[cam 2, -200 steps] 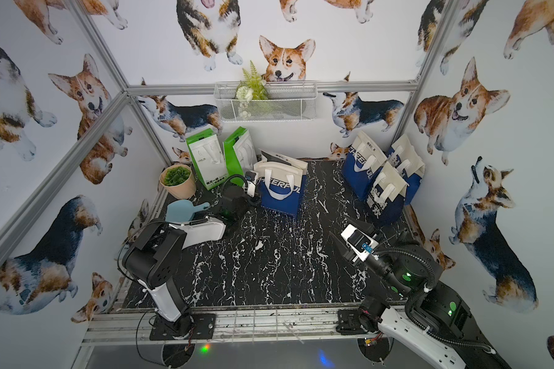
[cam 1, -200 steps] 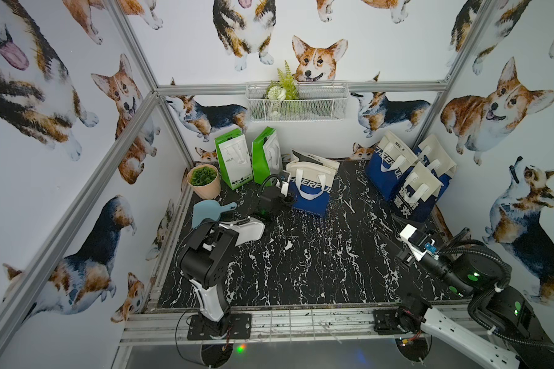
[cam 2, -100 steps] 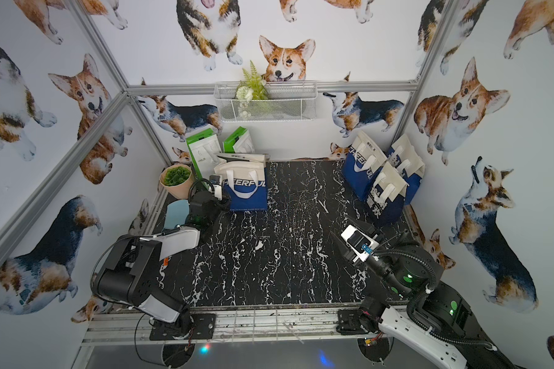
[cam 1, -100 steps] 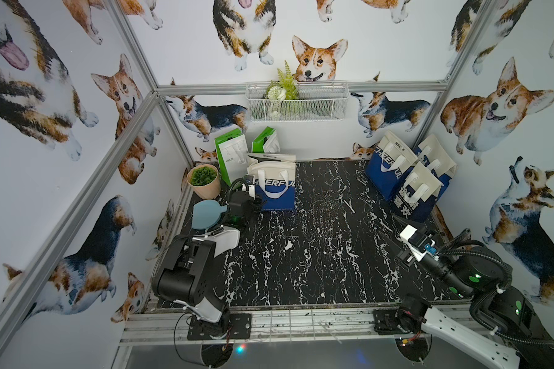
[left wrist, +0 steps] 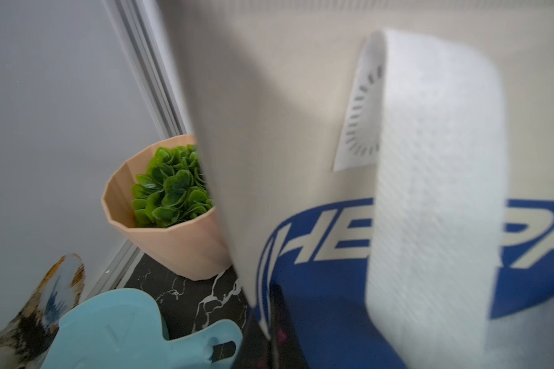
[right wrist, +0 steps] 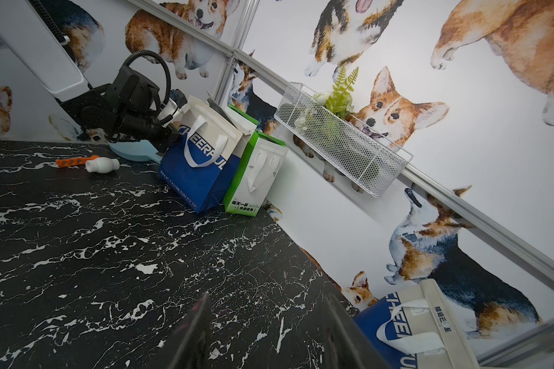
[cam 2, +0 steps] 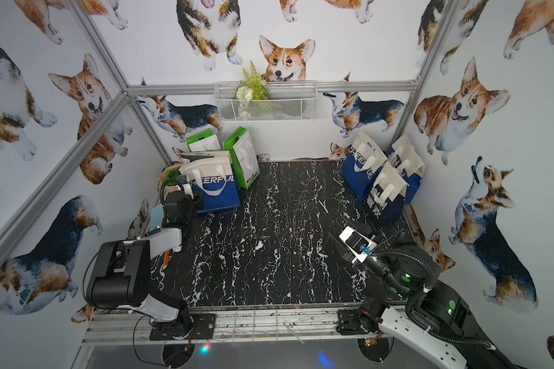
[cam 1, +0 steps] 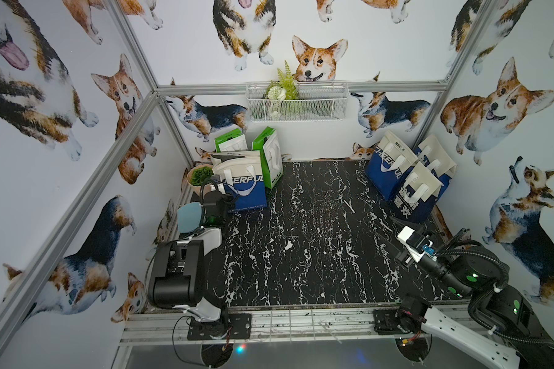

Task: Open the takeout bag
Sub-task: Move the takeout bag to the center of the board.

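Note:
My left gripper drags the bag's edge back toward the light blue board (cam 1: 189,217) (left wrist: 114,332) beside it next, clear of the crowding green bags, and lets go.
The takeout bag (cam 1: 248,187) (cam 2: 219,191) is cream above and blue below, with white loop handles, and stands upright at the back left of the black marble table. My left gripper (cam 1: 230,200) (cam 2: 199,200) is shut on the bag's near left side edge, and in the left wrist view the left gripper (left wrist: 269,306) pinches that edge of the bag (left wrist: 301,127). Low over the table on the right, my right gripper (cam 1: 385,225) (cam 2: 340,227) (right wrist: 267,298) is open and holds nothing. The right wrist view also shows the bag (right wrist: 199,159).
A potted plant (cam 1: 200,175) and a light blue board (cam 1: 188,218) sit just left of the bag. Two green bags (cam 1: 269,156) stand behind it. More blue and cream bags (cam 1: 406,179) fill the back right corner. A white bottle (right wrist: 101,164) and an orange tool (right wrist: 76,160) lie near the left arm.
My left arm has drawn back to the left and pulled the bag from the middle of the back into the back left corner, beside the plant pot. The right arm has not moved.

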### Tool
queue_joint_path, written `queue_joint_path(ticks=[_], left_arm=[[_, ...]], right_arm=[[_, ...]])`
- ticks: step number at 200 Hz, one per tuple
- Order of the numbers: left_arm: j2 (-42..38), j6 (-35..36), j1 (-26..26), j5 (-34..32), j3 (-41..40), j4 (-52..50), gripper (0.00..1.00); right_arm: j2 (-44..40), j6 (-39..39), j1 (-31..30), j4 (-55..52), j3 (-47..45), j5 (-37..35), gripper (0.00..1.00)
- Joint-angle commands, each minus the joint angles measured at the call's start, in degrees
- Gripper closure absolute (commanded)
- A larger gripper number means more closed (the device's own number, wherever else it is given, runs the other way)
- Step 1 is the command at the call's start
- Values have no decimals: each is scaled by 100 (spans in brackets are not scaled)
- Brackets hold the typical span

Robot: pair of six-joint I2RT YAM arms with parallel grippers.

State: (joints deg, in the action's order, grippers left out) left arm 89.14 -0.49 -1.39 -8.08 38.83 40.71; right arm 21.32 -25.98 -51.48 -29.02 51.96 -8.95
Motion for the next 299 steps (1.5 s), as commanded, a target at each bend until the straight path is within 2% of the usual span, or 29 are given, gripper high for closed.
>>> queue_joint_path(ticks=[1, 25, 61, 109, 125, 135, 141, 173, 215, 233, 253, 275, 283, 299], left_arm=[[-4, -243, -258, 1, -16, 293, 100], [6, -289, -318, 6, -11, 306, 100], [-165, -369, -336, -742, -281, 341, 100], [-419, -562, -345, -996, -490, 207, 100], [-499, -689, -345, -937, -521, 68, 78], [-593, -792, -346, -841, -540, -66, 57], [-660, -855, -352, -751, -539, -161, 48], [-1200, -1490, -339, -314, -645, -958, 30], [-2415, -2366, -306, 271, -1153, -1990, 28], [-3240, -2542, -310, 428, -1157, -2766, 28], [-4347, -2797, -297, 632, -1194, -3575, 28], [-5407, -3050, -288, 1501, -1409, -3909, 30], [-5696, -3036, -279, 1885, -1368, -4171, 33], [-6047, -3078, -182, 2470, -1185, -4601, 34]], right_arm=[[59, 84, -11, 71, -11, 23, 44], [92, 84, -12, 71, -15, 43, 44], [92, 86, -11, 113, -39, 52, 44], [103, 138, -14, 89, -26, 98, 44], [91, 160, -13, 107, -45, 112, 44], [84, 187, -18, 113, -48, 113, 44], [84, 193, -12, 122, -54, 105, 44], [150, 308, -18, 202, -90, 106, 43], [258, 458, -11, 294, -132, 130, 43], [377, 562, -11, 444, -191, 6, 42], [629, 1012, -11, 633, -163, -281, 40], [1115, 1860, -11, 713, 5, -947, 38], [1365, 2258, -3, 714, 88, -1354, 33], [1885, 2885, 122, 673, 248, -2221, 31]])
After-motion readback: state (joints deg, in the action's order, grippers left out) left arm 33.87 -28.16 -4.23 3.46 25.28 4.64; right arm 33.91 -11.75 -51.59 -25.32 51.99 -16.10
